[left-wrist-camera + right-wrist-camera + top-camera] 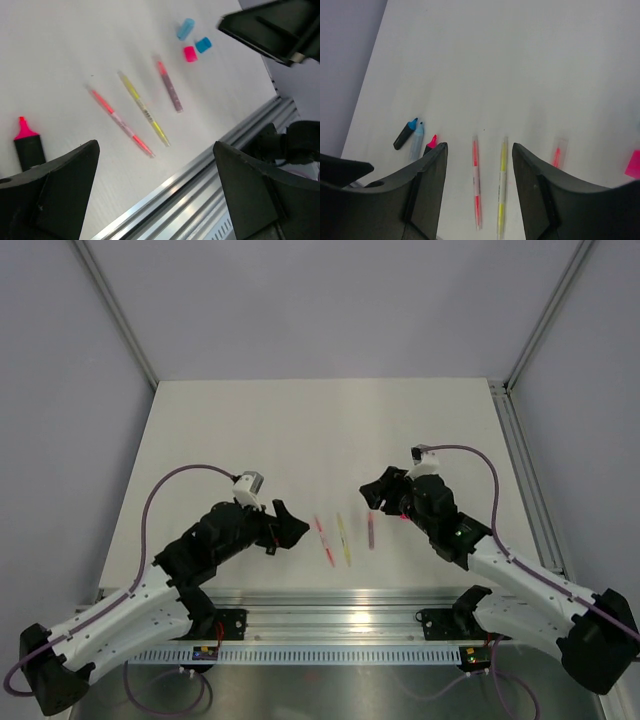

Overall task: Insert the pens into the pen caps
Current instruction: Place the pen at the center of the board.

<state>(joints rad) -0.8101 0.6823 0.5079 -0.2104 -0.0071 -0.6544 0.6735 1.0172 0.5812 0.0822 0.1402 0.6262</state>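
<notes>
The pale-blue pen lies uncapped between the black markers, so the robot's left gripper will next swing away from the thin pens, turn and lower onto the body of the pale-blue pen (pixel 417 140).
Three thin pens lie side by side between my arms: a red-pink one (pixel 324 538) (pixel 120 122) (pixel 476 182), a yellow one (pixel 343 538) (pixel 143 108) (pixel 502 182) and a purplish one (pixel 371 530) (pixel 170 90) (pixel 558 152). A black marker with a pink tip (pixel 27 145) (pixel 431 143), a blue-tipped black marker (pixel 405 135) and a pale-blue pen (pixel 417 140) lie left of them. Light blue (pixel 185 28), blue (pixel 203 45) and pink (pixel 190 53) pen caps sit together beyond the purplish pen. My left gripper (pixel 290 525) (pixel 157 190) hangs open and empty left of the thin pens. My right gripper (pixel 375 490) (pixel 480 150) is open and empty above them.
A metal rail (pixel 330 600) (pixel 220 165) runs along the table's near edge, just below the thin pens. Frame posts (pixel 120 315) stand at the far corners, and a rail (pixel 525 470) lines the right side. The right gripper's finger (pixel 280 27) juts into the left wrist view near the caps.
</notes>
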